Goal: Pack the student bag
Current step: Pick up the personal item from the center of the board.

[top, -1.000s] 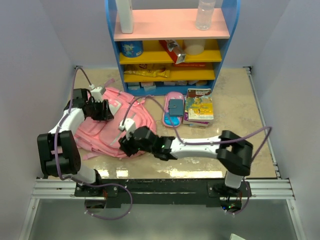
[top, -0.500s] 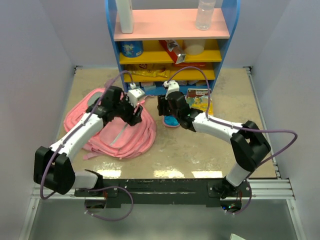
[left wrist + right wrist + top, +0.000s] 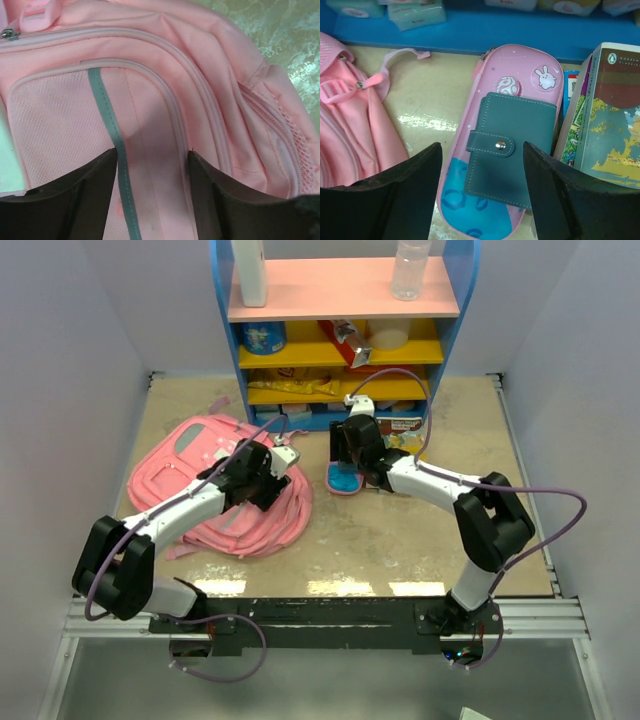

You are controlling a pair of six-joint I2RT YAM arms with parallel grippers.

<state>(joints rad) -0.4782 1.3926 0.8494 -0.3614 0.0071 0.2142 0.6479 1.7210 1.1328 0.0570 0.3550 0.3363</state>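
Observation:
The right gripper moves down onto the teal snap wallet's strap edge (image 3: 477,142) next, facing the bag, beside the snap, and closes.
The student bag (image 3: 205,495), a soft pink backpack, lies flat at the left of the table. It fills the left wrist view (image 3: 150,90), showing a grey strip (image 3: 107,120) and curved zips. My left gripper (image 3: 278,472) (image 3: 152,156) is open over the bag's front pocket near its right side, the fabric between the jaws not pinched. My right gripper (image 3: 347,462) (image 3: 482,150) is open just above a teal snap wallet (image 3: 512,150), which lies on a pink-and-blue pencil case (image 3: 517,75) (image 3: 340,483). The bag's edge (image 3: 350,135) lies to its left.
A stack of books (image 3: 607,110) (image 3: 402,430) lies right of the pencil case. Just behind stands a blue shelf unit (image 3: 340,310) with bottles, a tin and snack packs. Small boxes (image 3: 415,12) sit along its base. Walls close in the table on both sides.
My left gripper swung a short way over the bag towards its right side, and its jaws opened. My right gripper left the bag's near edge, moved back to the pencil case, and opened wider.

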